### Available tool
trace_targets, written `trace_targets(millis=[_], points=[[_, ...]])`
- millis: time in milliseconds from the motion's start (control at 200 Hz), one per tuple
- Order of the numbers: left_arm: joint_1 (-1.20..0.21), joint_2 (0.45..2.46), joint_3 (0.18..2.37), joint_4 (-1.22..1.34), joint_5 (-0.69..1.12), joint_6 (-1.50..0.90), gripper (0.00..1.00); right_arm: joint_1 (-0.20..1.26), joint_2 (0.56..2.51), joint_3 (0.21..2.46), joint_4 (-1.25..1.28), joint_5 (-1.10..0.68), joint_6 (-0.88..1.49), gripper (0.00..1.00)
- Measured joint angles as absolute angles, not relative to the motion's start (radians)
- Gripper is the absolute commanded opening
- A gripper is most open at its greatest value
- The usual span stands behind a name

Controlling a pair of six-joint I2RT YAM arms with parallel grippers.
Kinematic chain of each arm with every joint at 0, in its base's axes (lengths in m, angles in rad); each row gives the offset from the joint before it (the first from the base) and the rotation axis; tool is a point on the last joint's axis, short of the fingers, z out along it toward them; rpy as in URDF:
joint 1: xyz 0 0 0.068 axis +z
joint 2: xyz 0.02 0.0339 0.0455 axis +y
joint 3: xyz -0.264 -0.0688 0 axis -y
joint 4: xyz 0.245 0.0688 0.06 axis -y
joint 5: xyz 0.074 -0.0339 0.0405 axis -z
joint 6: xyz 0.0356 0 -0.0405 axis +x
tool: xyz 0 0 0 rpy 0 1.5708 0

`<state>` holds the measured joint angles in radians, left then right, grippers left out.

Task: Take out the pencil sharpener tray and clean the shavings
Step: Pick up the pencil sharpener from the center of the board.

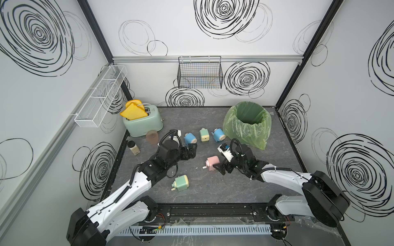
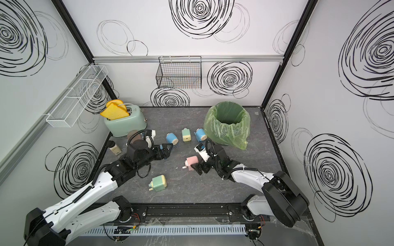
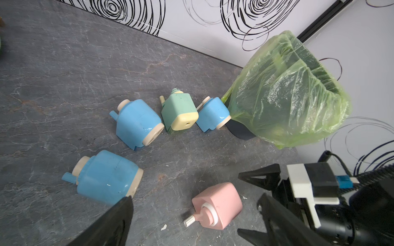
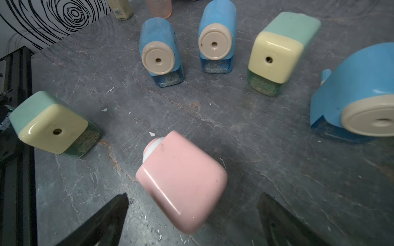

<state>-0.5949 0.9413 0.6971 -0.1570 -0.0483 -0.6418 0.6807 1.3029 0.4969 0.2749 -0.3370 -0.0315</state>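
Note:
The pink sharpener sits crooked between the open fingers, so my right gripper next needs to move toward its crank knob with a turn and close around the pink sharpener's body.
A pink pencil sharpener sits mid-table with its white crank knob pointing left. My right gripper is open, one finger on each side of the sharpener's near end and neither touching it. No tray shows on the pink one. My left gripper hovers open and empty beside a blue sharpener. Other blue and green sharpeners stand behind, and their clear trays hold shavings. A bin lined with a green bag stands at the back right.
A mint toaster with yellow toy bread, a pink cup and a small jar are at the back left. A green sharpener lies near the front. Wire baskets hang on the walls. White flecks dot the table.

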Motion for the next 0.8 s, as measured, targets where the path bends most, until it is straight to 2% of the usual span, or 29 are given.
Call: trace_targets(millis=[330, 610, 795], points=[[-0.591, 0.942, 0.681, -0.142, 0.033, -0.639, 0.97, 0.702, 1.394, 0.499, 0.316, -0.412, -0.080, 0.99], [-0.571, 0.942, 0.680, -0.131, 0.056, -0.639, 0.97, 0.878, 1.357, 0.471, 0.297, -0.349, -0.002, 0.99], [-0.564, 0.942, 0.673, -0.127, 0.078, -0.639, 0.97, 0.883, 1.336, 0.443, 0.300, -0.278, 0.008, 0.99]])
